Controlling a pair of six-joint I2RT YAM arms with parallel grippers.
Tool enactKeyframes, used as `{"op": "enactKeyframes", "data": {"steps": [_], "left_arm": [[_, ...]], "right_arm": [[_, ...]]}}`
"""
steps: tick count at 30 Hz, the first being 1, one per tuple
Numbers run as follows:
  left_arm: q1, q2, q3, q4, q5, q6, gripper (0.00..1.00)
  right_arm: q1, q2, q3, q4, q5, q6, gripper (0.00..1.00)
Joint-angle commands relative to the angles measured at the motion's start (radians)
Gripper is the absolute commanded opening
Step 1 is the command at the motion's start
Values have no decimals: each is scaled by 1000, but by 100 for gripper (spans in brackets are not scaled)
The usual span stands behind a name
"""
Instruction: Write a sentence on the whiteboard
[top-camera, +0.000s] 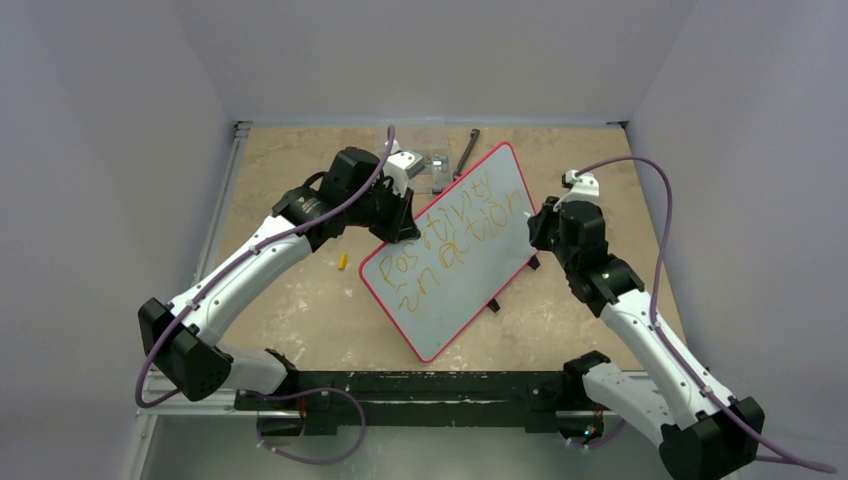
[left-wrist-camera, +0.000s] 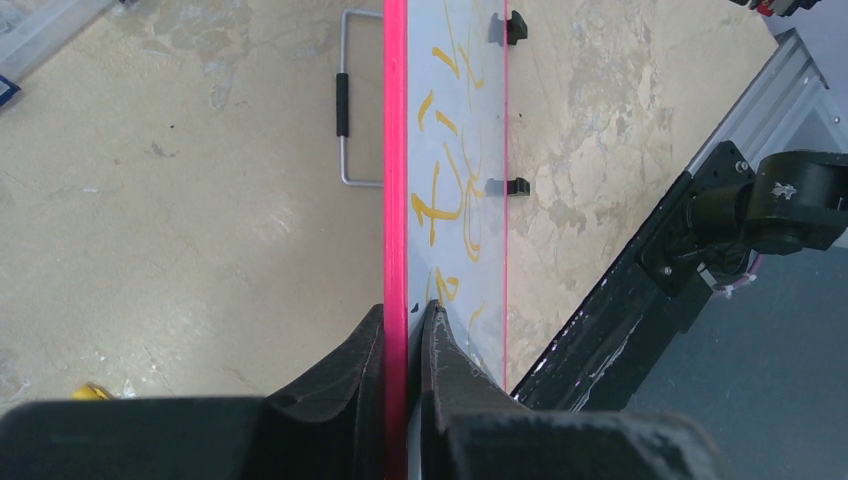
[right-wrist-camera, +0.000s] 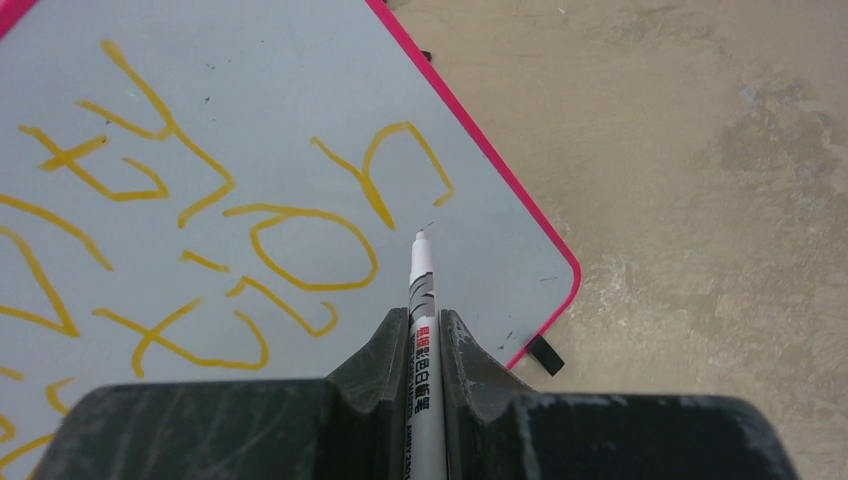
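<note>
My left gripper moves outward and down next, lowering the clamped pink edge toward the tan table beside it, then releases it, since the sentence (top-camera: 455, 235) reads complete.
The whiteboard (top-camera: 440, 325), white with a red-pink frame, lies diagonally mid-table, with two black feet on its right long edge. The sentence (top-camera: 455, 235) in orange-yellow reads "Positivity in action" in two lines. My left gripper (top-camera: 405, 215) is shut on the board's left long edge; in the left wrist view its gripper (left-wrist-camera: 405, 315) clamps the pink frame (left-wrist-camera: 395, 150). My right gripper (top-camera: 540, 225) is shut on a white marker (right-wrist-camera: 420, 290). The marker tip sits just past the last letter (right-wrist-camera: 385, 170), close to the board (right-wrist-camera: 490, 250). I cannot tell if it touches.
A small yellow cap (top-camera: 341, 262) lies on the tan table left of the board. A clear plastic box (top-camera: 432, 165) and a dark tool (top-camera: 466, 152) sit at the back. A wire handle (left-wrist-camera: 343, 105) lies beside the board. The black base rail (top-camera: 400, 385) runs along the near edge.
</note>
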Motion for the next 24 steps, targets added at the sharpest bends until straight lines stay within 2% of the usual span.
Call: {"op": "enactKeyframes", "data": {"steps": [1,7,12,24], "left_arm": [[-4,-3,-20,-67,-135,120,0],[-4,9,-19,-68,-142,122,0],[-3,7,-20,-70,-148,121,0],[-4,8,-20,-70,-148,123,0]], "right_arm": [[3,-58,-7,-31,-25,33,0],[3,-115,-91,-5,-11,125,0],[4,-71,-126,14,34,197,0],[4,46,-112,149,40,167,0]]}}
